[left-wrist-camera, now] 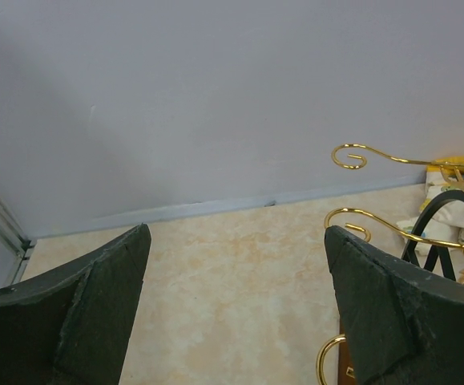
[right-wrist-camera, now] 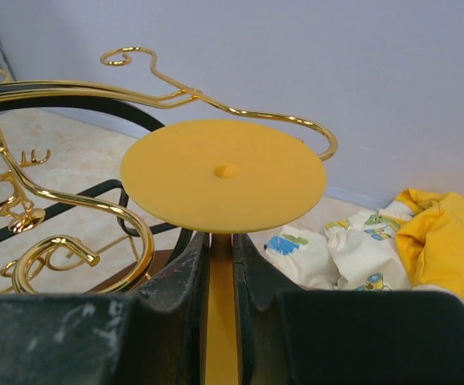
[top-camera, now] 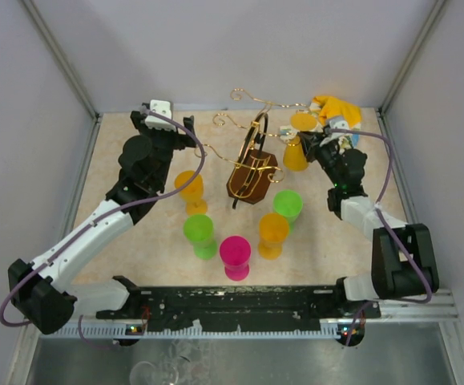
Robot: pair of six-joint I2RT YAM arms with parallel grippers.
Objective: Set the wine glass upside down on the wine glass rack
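Observation:
The gold arm's curled end (right-wrist-camera: 326, 139) is still outward of my right gripper, behind the foot (right-wrist-camera: 223, 176). My right gripper needs to move outward next, lower the foot onto the curled end and let go.
An orange wine glass (top-camera: 296, 152) hangs upside down, foot disc up, beside the right side of the wine glass rack (top-camera: 252, 172). My right gripper (top-camera: 308, 143) is shut on its stem. In the right wrist view the flat foot (right-wrist-camera: 223, 176) sits just above my right gripper (right-wrist-camera: 221, 241), and the stem (right-wrist-camera: 222, 321) runs down between the fingers. A gold arm of the wine glass rack (right-wrist-camera: 175, 96) curls behind and above the foot. My left gripper (top-camera: 166, 120) stands open at the far left, holding nothing. In the left wrist view my left gripper (left-wrist-camera: 236, 233) shows bare table between its fingers, with the rack's curled ends (left-wrist-camera: 376, 152) at the right.
Several plastic glasses stand in front of the rack: orange (top-camera: 190, 188), green (top-camera: 199, 234), pink (top-camera: 235, 255), orange (top-camera: 273, 233) and green (top-camera: 288, 207). A yellow and white cloth (top-camera: 336, 108) lies bunched at the far right corner, close behind the right gripper. Walls enclose the table.

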